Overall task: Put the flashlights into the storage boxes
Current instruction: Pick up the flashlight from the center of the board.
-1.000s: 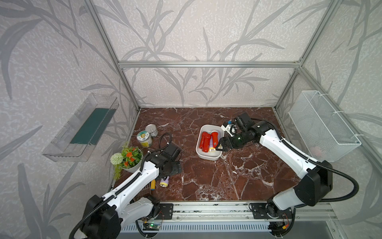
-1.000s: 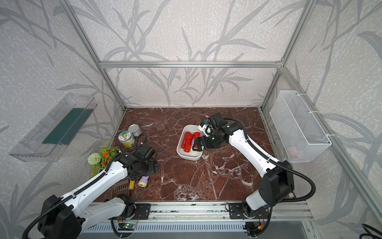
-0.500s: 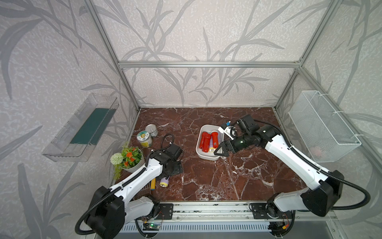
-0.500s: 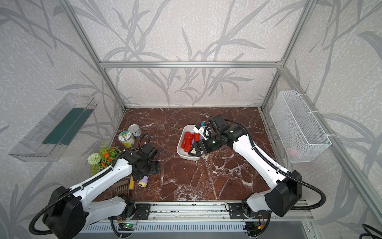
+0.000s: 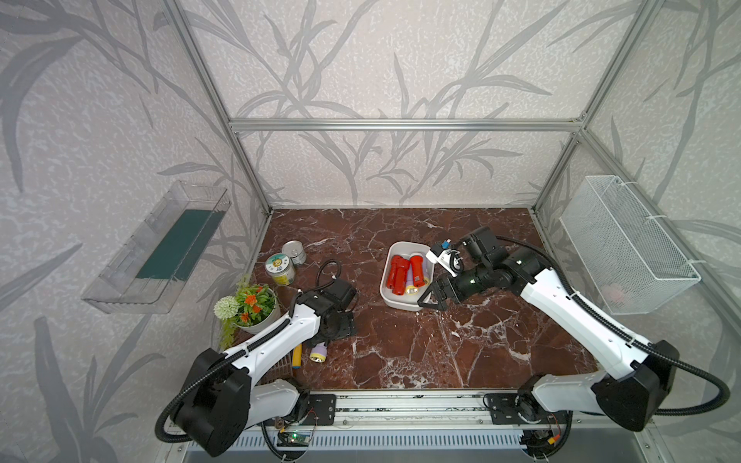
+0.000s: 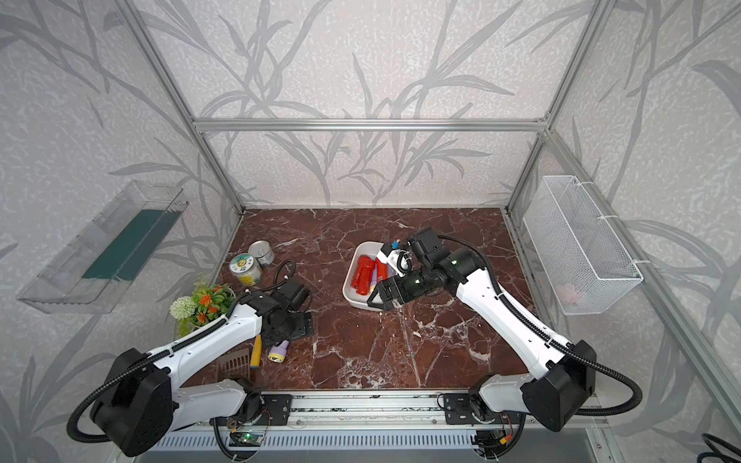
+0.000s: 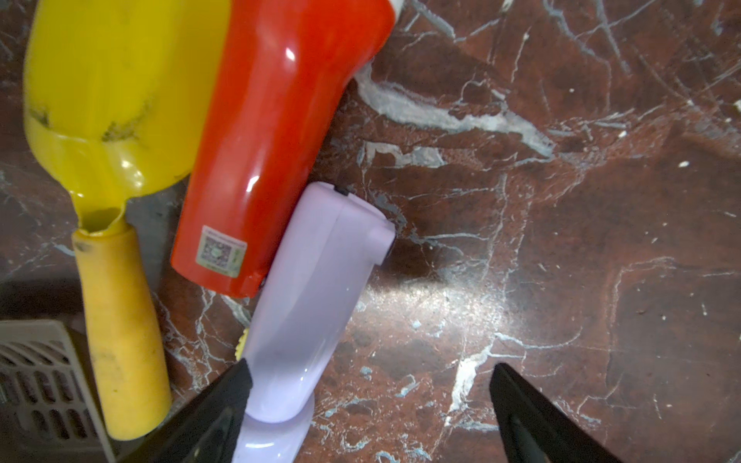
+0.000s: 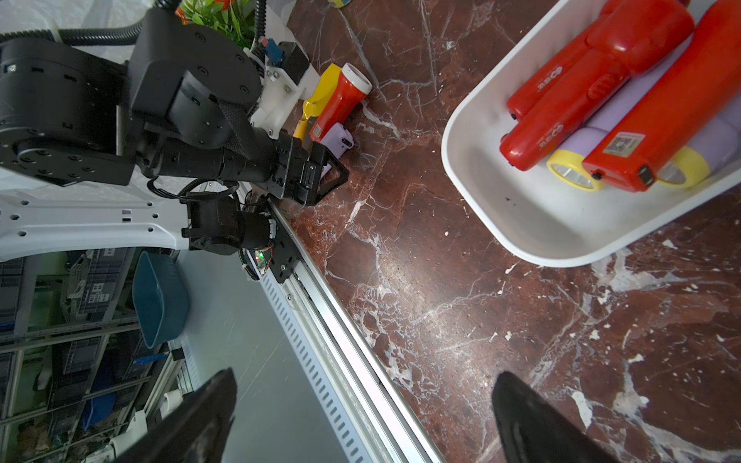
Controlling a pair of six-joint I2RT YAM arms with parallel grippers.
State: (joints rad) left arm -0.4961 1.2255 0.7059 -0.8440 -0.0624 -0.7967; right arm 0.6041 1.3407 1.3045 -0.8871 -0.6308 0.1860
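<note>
The left gripper moves down onto the lavender flashlight's body (image 7: 290, 374) next and closes there, since that body lies just below it, between its open fingers.
The white storage box (image 5: 403, 302) (image 8: 517, 236) sits mid-table. It holds three red flashlights (image 8: 657, 116) and two lavender ones (image 8: 593, 136). My right gripper (image 5: 431, 298) (image 8: 365, 375) hangs open and empty by the box's near corner. At the front left, a lavender flashlight (image 7: 316, 304) (image 5: 319, 352) lies against a red flashlight (image 7: 272, 140) (image 8: 341, 100). My left gripper (image 7: 371, 366) (image 5: 341, 324) is open just above them. One of its fingers (image 7: 224, 401) is beside the lavender body and the other stands over bare table. In the top views the left gripper hides that red flashlight.
A yellow-handled scoop (image 7: 116, 312) (image 5: 296, 356) lies against the red flashlight. A flower pot (image 5: 252, 308) and two cans (image 5: 280, 270) stand at the left. A clear bin (image 5: 160, 248) hangs on the left wall and a wire basket (image 5: 625, 244) on the right wall.
My right gripper has drawn back from over the box toward its near corner, still open. The left gripper has stayed over the lavender flashlight.
</note>
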